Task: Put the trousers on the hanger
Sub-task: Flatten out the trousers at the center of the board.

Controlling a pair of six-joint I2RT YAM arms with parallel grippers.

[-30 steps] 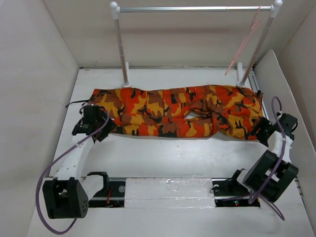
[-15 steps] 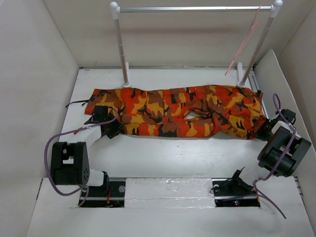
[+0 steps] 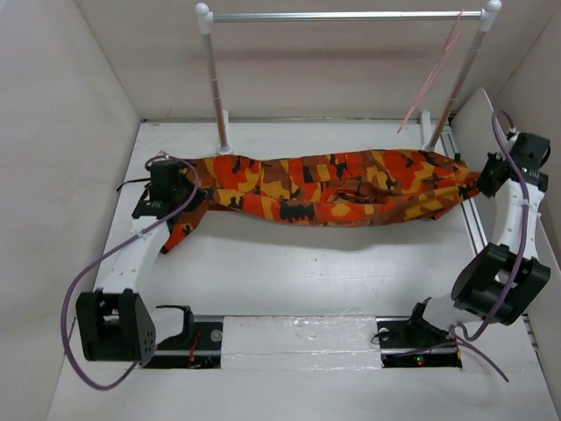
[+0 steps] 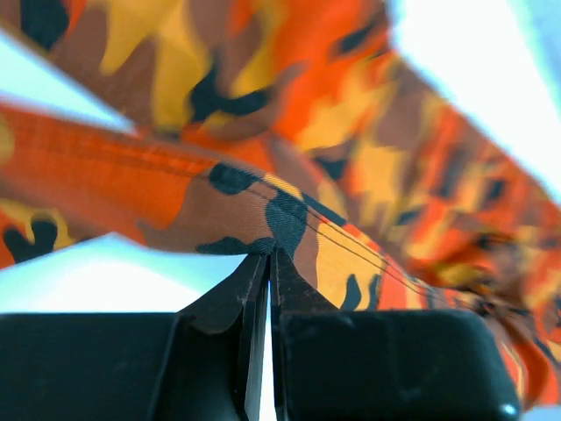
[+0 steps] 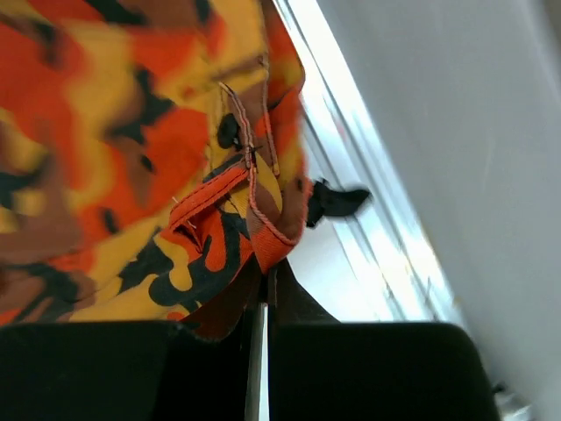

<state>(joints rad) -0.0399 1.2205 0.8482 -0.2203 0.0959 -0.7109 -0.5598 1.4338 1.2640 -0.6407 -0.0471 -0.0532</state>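
The trousers (image 3: 333, 189) are hanging stretched out, so I should move my right gripper gently back over the tabletop (image 3: 461, 226) next to the slanted white panel and let go of the waist end of the trousers.
The front leg of the camouflage trousers (image 3: 333, 189) hangs stretched between my two grippers, lifted off the white table and sagging in the middle, while the back leg still lies on the table. My left gripper (image 3: 172, 195) is shut on the left end of the trousers (image 4: 263, 202), its tips pinching a hem edge. My right gripper (image 3: 484, 180) is shut on the right end, where an orange band of the trousers (image 5: 175, 175) sits between its tips. The thin pale-pink hanger (image 3: 431, 81) hangs from the right end of the silver bar (image 3: 346, 16), behind and above the trousers.
The bar rests on two white posts (image 3: 216, 88) at the back of the table. White walls close the sides, and a slanted white panel (image 3: 486, 132) stands near the right arm. A rail (image 3: 298, 338) holding both arm bases runs along the near edge.
Both grippers closed on the ends of the trousers and rose. The cloth, flat on the table before, now hangs bunched between them; the right arm swung up and back.
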